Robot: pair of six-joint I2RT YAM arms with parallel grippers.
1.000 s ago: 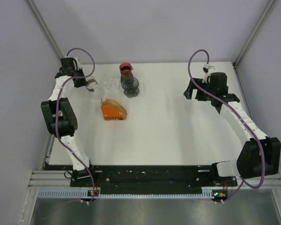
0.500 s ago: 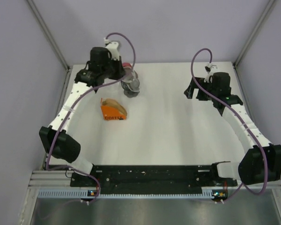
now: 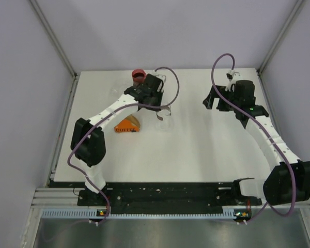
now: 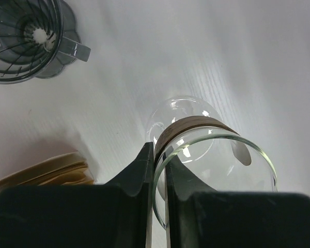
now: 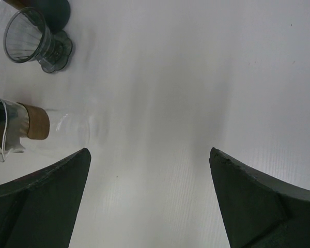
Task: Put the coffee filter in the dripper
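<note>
Next, my left gripper lowers a little, sets the carafe's base on the table and releases the carafe's rim. Bare table shows beneath the glass carafe, beside the orange holder (image 3: pixel 126 125).
The grey ribbed dripper (image 4: pixel 28 36) stands empty on the white table; it also shows in the right wrist view (image 5: pixel 39 39). In the top view my left arm hides it. Brown paper filters (image 4: pixel 46 173) sit stacked in an orange holder (image 3: pixel 126 125). My left gripper (image 4: pixel 159 147) is shut on the rim of a glass carafe (image 4: pixel 196 126) with a brown collar, right of the holder (image 3: pixel 164 117). My right gripper (image 5: pixel 150 152) is open and empty over bare table at the right (image 3: pixel 213 101).
A red-rimmed round object (image 3: pixel 139 76) stands at the back behind the dripper. The carafe is upright, seen from the side in the right wrist view (image 5: pixel 33 124). White walls close in the table on both sides and at the back.
My left arm has swung from the far left corner to the middle, carrying the glass carafe to the right of the filter holder. The right arm has barely moved.
</note>
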